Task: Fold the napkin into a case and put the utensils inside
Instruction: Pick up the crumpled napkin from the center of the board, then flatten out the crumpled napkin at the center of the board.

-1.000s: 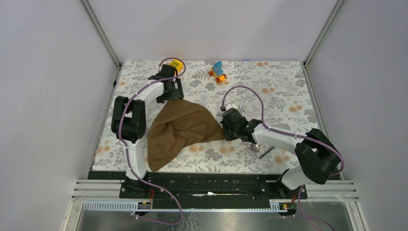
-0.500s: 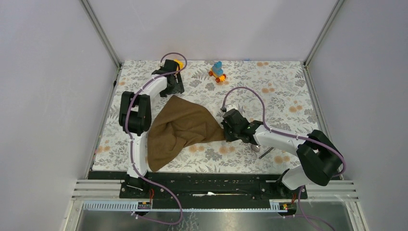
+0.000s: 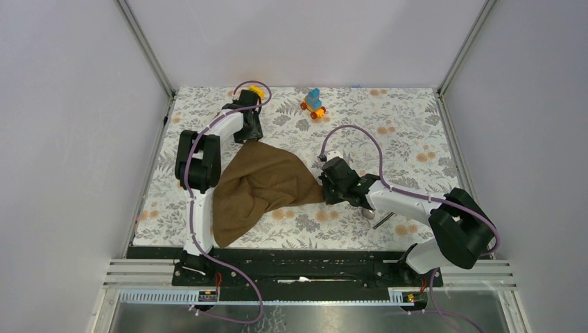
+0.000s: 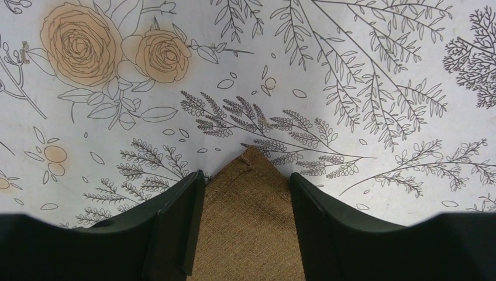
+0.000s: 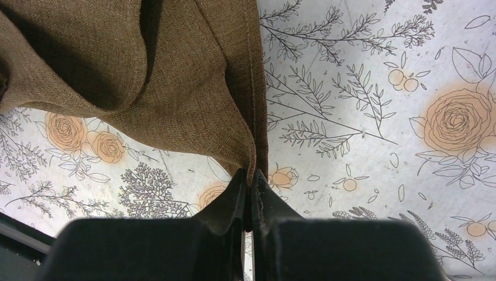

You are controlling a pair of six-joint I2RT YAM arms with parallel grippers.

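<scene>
My right gripper lifts next, carries the pinched corner outward, and releases it high above the tablecloth so that it drops near the blue and orange toy, because the napkin lies rumpled.
The brown napkin lies rumpled on the floral tablecloth. My left gripper is open at the napkin's far corner. In the left wrist view the corner lies flat between the two spread fingers, and the gripper does not grip it. My right gripper is shut on the napkin's right corner. In the right wrist view the gripper pinches the hemmed edge of the cloth. The silver spoon and the dark stick lie partly hidden by the right arm.
A blue and orange toy stands at the back middle. A yellow toy sits at the back, just beyond the left gripper. Metal frame posts and grey walls bound the table on three sides.
My left gripper drew back off the napkin's far corner, then came down over it again, jaws open. My right gripper has held its grip and barely moved.
</scene>
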